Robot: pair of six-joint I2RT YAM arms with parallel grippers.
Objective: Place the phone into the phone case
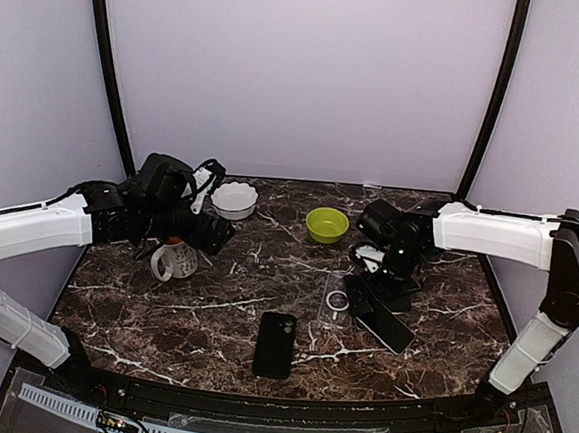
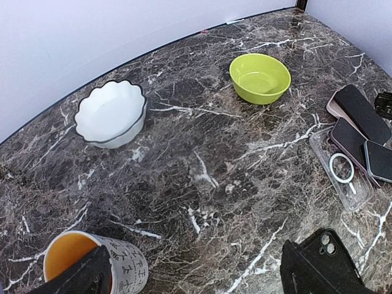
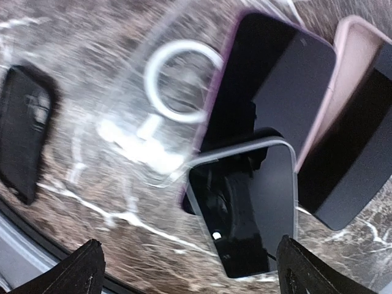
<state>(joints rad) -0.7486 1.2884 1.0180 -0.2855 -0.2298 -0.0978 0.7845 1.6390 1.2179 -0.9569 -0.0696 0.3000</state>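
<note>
Next, my right gripper shifts toward the pink case and lowers astride the phone's long edges, since the silver-edged phone (image 3: 245,208) lies off-centre between my open fingers.
A silver-edged phone (image 3: 245,208) lies face up partly on a purple-edged phone (image 3: 275,92), beside a clear case with a white ring (image 3: 159,104). A pink case with a dark phone in it (image 3: 355,147) lies on the other side. My right gripper (image 3: 196,272) is open and hovers just above the silver-edged phone; in the top view it (image 1: 380,282) is over the phone cluster (image 1: 386,326). A black phone case (image 1: 274,344) lies back up at front centre. My left gripper (image 2: 196,278) is open and empty by a patterned mug (image 2: 92,263).
A white scalloped bowl (image 1: 235,200) and a green bowl (image 1: 327,225) stand at the back of the marble table (image 1: 161,317). The mug (image 1: 175,259) stands under the left arm. The black case (image 2: 334,251) shows behind the left gripper's right finger.
</note>
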